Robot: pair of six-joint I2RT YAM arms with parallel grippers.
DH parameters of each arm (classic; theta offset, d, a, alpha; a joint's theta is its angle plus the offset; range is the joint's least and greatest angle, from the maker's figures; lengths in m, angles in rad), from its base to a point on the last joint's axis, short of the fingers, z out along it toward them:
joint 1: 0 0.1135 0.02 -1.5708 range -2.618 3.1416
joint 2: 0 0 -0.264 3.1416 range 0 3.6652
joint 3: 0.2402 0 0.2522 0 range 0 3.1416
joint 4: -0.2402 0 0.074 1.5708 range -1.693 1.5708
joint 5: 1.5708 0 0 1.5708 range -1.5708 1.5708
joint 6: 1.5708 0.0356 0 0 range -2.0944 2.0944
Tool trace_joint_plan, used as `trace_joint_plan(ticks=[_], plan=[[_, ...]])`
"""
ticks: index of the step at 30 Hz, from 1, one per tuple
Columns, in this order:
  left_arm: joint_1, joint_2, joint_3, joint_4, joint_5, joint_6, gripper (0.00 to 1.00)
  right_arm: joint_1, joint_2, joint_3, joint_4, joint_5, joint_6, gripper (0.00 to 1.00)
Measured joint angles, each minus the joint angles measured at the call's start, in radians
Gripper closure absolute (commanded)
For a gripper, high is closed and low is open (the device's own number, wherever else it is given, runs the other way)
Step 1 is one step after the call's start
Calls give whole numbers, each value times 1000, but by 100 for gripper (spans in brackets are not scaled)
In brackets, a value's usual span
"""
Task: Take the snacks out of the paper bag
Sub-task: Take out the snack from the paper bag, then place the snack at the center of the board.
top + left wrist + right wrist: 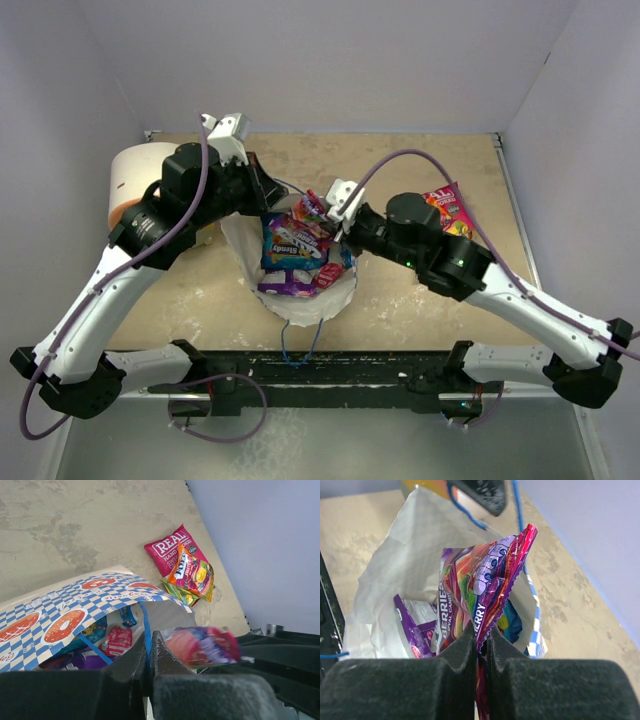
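The packet pile is below the right gripper and to its right in the top view, so the right gripper will carry the candy there and down, clear of the bag (300,305).
The blue-and-white checkered paper bag (300,305) lies in the middle of the table with its cream mouth open; it also shows in the left wrist view (75,605). My left gripper (147,647) is shut on the bag's blue cord handle (145,617) at the far rim (278,203). My right gripper (480,635) is shut on a purple-red berry candy packet (482,575) and holds it over the bag mouth (314,208). Blue (290,243), purple (288,284) and red (326,276) snacks lie inside. A pink-red "REAL" packet (167,547) and a yellow-green one (195,575) lie on the table to the right (447,208).
A white-and-orange cylinder (128,182) stands at the far left behind my left arm. Grey walls close the table at the back and both sides. A black rail (320,365) runs along the near edge by the arm bases.
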Motion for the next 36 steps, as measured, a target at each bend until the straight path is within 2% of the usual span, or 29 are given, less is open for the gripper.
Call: trace_joint_plan(ticks=[12,21,23,28,32,36], plan=[[0,-2,10,-19,-29,-64,100,0,-151,180,-139,258,277,100],[0,-8,10,-39,-34,-64,100,-18,-162,179,-152,667,414,100],[0,-9,10,-39,-35,-65,100,-59,-152,174,-166,710,443,100],[0,-10,10,-39,-35,-64,100,-266,-120,133,-204,728,529,100],[0,-9,10,-38,-30,-55,100,-431,-73,89,-207,650,610,100],[0,-3,10,-37,-19,-35,100,-583,-14,27,-190,507,718,100]])
